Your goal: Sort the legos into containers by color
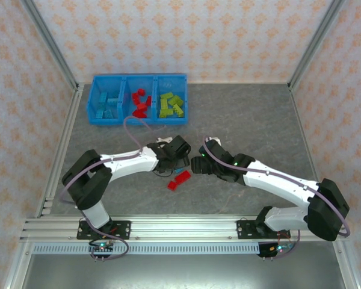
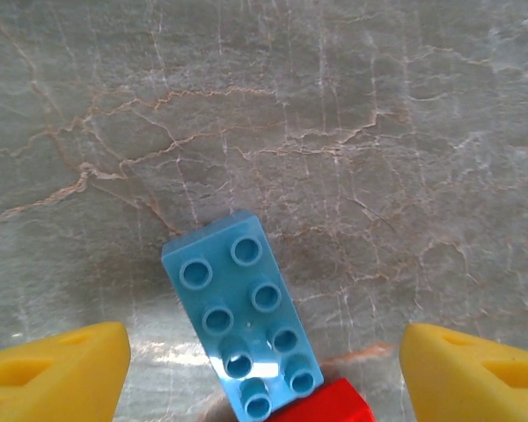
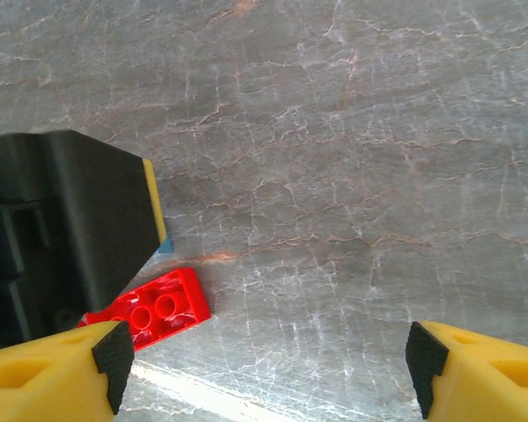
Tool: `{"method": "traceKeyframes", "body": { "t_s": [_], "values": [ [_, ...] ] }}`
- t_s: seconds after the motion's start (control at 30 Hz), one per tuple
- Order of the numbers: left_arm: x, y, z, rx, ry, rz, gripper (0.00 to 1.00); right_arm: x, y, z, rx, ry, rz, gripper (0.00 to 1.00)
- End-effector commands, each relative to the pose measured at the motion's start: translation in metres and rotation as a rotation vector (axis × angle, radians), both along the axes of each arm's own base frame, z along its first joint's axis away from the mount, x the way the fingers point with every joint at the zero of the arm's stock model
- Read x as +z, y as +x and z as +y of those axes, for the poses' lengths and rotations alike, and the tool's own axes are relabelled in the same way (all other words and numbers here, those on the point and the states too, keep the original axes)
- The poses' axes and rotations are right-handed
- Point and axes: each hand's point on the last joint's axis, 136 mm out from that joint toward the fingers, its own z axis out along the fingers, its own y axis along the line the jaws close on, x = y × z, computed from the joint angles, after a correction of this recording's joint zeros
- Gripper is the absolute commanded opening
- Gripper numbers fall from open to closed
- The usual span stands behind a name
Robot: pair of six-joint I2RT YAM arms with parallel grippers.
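Note:
My left gripper moves down next and closes its yellow fingers on the long sides of the light blue brick point(image 2: 244, 316).
A light blue brick point(image 2: 244, 316) lies studs-up on the table between the wide-apart yellow fingers of my open left gripper point(image 2: 264, 369), touching neither. A red brick point(image 2: 326, 404) sits against its near end; this red brick point(image 1: 178, 179) lies just below the left gripper point(image 1: 173, 158). From the right wrist the red brick point(image 3: 150, 309) is at lower left, beside the dark body of the left gripper point(image 3: 62, 229). My right gripper point(image 3: 264, 369) is open over bare table. The blue tray point(image 1: 141, 100) at the back holds blue, red and green bricks in separate compartments.
The two grippers stand close together at mid-table, the right gripper point(image 1: 198, 165) just right of the left one. Aluminium frame posts and patterned walls bound the grey marbled tabletop point(image 1: 246, 120).

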Motion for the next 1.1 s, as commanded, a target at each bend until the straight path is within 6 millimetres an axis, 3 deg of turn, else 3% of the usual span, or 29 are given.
{"method": "traceKeyframes", "body": {
  "t_s": [0.0, 0.17, 0.33, 0.47, 0.57, 0.67, 0.77, 0.93, 1.07],
  "values": [
    [0.000, 0.007, 0.002, 0.048, 0.019, -0.014, 0.80, 0.002, 0.001, -0.014, -0.032, -0.045, -0.025, 0.83],
    [-0.019, 0.002, 0.009, 0.039, 0.091, 0.031, 0.71, 0.006, 0.003, -0.012, -0.019, -0.051, -0.033, 0.84],
    [-0.032, -0.005, 0.015, 0.026, 0.121, 0.060, 0.52, 0.002, 0.000, -0.012, -0.014, -0.052, -0.017, 0.84],
    [-0.026, -0.008, 0.029, 0.034, 0.160, 0.042, 0.38, -0.001, -0.005, 0.001, 0.041, -0.005, 0.007, 0.84],
    [-0.015, -0.012, 0.039, 0.047, 0.162, 0.013, 0.28, -0.002, -0.014, 0.025, 0.136, 0.086, 0.056, 0.84],
    [0.006, -0.011, 0.049, 0.054, 0.153, -0.027, 0.23, -0.003, -0.018, 0.044, 0.180, 0.161, 0.094, 0.85],
    [0.041, -0.004, 0.070, 0.074, 0.165, -0.090, 0.23, 0.002, -0.015, 0.052, 0.175, 0.209, 0.085, 0.85],
    [0.104, 0.026, 0.142, 0.216, 0.157, -0.226, 0.23, 0.011, -0.007, 0.055, 0.148, 0.250, 0.036, 0.85],
    [0.148, 0.066, 0.205, 0.343, 0.195, -0.341, 0.26, 0.011, 0.000, 0.053, 0.120, 0.238, 0.009, 0.86]
  ]
}}
